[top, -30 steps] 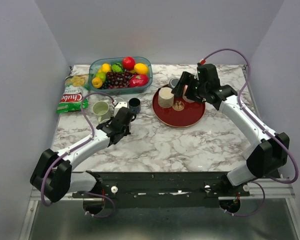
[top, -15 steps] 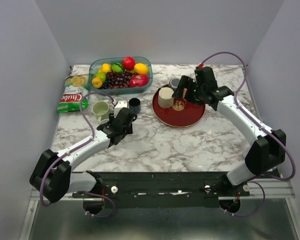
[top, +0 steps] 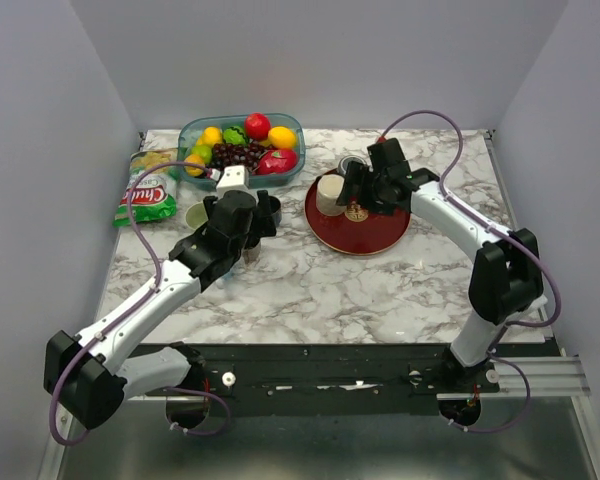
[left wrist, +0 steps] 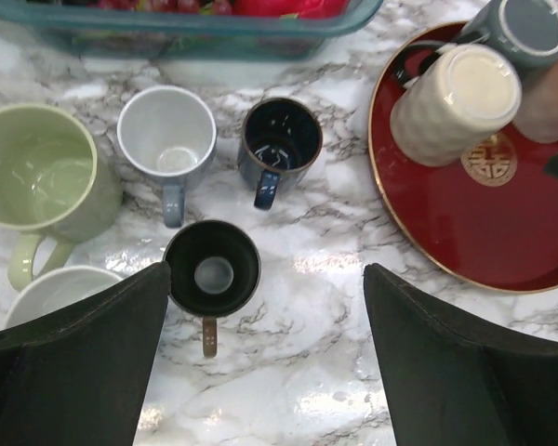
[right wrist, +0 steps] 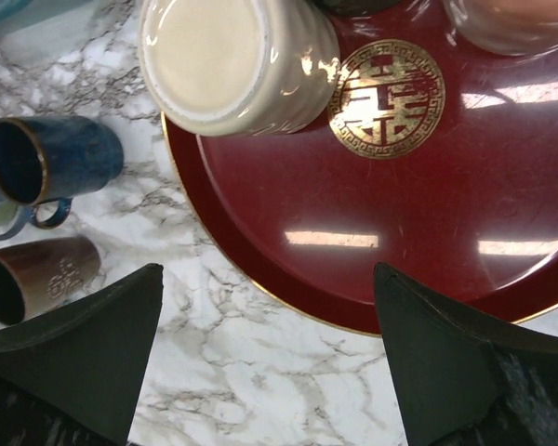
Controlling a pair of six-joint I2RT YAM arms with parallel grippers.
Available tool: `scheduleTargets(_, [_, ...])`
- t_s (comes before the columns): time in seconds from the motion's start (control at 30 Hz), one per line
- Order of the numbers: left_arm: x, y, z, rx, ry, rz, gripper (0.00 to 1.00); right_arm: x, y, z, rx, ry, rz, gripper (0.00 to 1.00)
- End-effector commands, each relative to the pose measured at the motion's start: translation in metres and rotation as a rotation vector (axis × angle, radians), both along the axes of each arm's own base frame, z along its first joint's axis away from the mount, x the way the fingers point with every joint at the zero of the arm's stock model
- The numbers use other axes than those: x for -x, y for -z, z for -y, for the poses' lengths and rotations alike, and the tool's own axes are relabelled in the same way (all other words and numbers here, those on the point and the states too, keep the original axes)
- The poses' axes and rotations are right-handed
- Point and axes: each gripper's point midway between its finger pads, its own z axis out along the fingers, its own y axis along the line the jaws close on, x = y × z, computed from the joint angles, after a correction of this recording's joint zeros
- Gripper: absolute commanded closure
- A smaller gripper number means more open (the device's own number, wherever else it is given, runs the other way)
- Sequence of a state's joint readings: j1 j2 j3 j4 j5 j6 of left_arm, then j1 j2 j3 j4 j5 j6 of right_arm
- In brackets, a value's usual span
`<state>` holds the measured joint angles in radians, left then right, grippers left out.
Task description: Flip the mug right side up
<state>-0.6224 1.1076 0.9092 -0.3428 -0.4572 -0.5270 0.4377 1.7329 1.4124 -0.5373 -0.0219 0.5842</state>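
Observation:
The pinkish cup (right wrist: 511, 19) stands to the upper right of my right gripper in the wrist view, so next my right gripper should move that way to the cup's handle.
A dark brown mug (left wrist: 212, 269) stands upright on the marble, mouth up, handle toward me. My left gripper (left wrist: 268, 279) hovers above it, open and holding nothing, with the mug just inside its left finger (left wrist: 84, 362). On the red tray (top: 365, 238) a cream mug (right wrist: 232, 60) stands upside down, as does a grey mug (left wrist: 525, 23) behind it. A pinkish cup (right wrist: 511, 19) shows at the tray's far side. My right gripper (right wrist: 268, 279) is open over the tray's near rim (right wrist: 288, 288), just short of the cream mug (top: 330, 193).
Upright mugs cluster left of the tray: green (left wrist: 37, 181), pale grey (left wrist: 167, 135), dark blue (left wrist: 281, 139) and white (left wrist: 60, 293). A glass dish of fruit (top: 242, 145) sits at the back. A chips bag (top: 145, 195) lies at the left edge.
My left gripper has opened, let go of the dark brown mug and risen toward the back. My right gripper has come down over the tray toward the cream mug.

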Motion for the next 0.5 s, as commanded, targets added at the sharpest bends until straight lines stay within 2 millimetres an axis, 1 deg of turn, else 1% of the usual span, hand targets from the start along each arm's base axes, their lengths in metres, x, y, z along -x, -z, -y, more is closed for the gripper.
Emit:
scheduleTargets(0.0, [-0.004, -0.032, 0.008, 0.011, 0.049, 0.052, 0.05, -0.025, -0.007, 0.029, 0.177, 0.080, 0.097, 0.00])
scheduleTargets(0.03, [-0.004, -0.034, 0.012, 0.019, 0.070, 0.052, 0.05, -0.027, -0.005, 0.038, 0.219, 0.091, 0.100, 0.00])
scheduleTargets(0.07, [-0.005, -0.040, 0.015, 0.025, 0.082, 0.060, 0.04, -0.030, -0.007, 0.046, 0.268, 0.089, 0.116, 0.00])
scheduleTargets(0.1, [-0.006, -0.041, 0.016, 0.028, 0.091, 0.060, 0.04, -0.031, -0.006, 0.054, 0.308, 0.096, 0.122, 0.00])
scheduleTargets(0.13, [-0.006, -0.043, 0.019, 0.037, 0.105, 0.063, 0.04, -0.034, -0.007, 0.068, 0.364, 0.126, 0.136, 0.00])
scheduleTargets(0.17, [-0.006, -0.046, 0.024, 0.052, 0.126, 0.067, 0.03, -0.035, -0.008, 0.076, 0.409, 0.111, 0.144, 0.00])
scheduleTargets(0.23, [-0.006, -0.045, 0.028, 0.058, 0.151, 0.065, 0.03, -0.038, -0.005, 0.095, 0.458, 0.120, 0.140, 0.00])
scheduleTargets(0.27, [-0.006, -0.045, 0.030, 0.064, 0.159, 0.065, 0.03, -0.040, -0.004, 0.101, 0.489, 0.085, 0.142, 0.00])
scheduleTargets(0.3, [-0.005, -0.044, 0.034, 0.069, 0.180, 0.059, 0.03, -0.042, 0.001, 0.105, 0.500, 0.068, 0.133, 0.00])
scheduleTargets(0.33, [-0.005, -0.041, 0.035, 0.065, 0.187, 0.051, 0.03, -0.048, 0.000, 0.109, 0.492, 0.045, 0.132, 0.00])
scheduleTargets(0.37, [-0.005, -0.041, 0.037, 0.068, 0.194, 0.049, 0.02, -0.051, 0.000, 0.111, 0.527, -0.012, 0.142, 0.00])
scheduleTargets(0.4, [-0.005, -0.040, 0.038, 0.067, 0.203, 0.044, 0.02, -0.055, 0.005, 0.112, 0.551, -0.047, 0.138, 0.00])
scheduleTargets(0.43, [-0.006, -0.038, 0.038, 0.063, 0.208, 0.039, 0.02, -0.064, 0.002, 0.111, 0.555, -0.078, 0.163, 0.00])
scheduleTargets(0.47, [-0.006, -0.037, 0.039, 0.063, 0.213, 0.037, 0.02, -0.068, 0.003, 0.114, 0.607, -0.143, 0.178, 0.00])
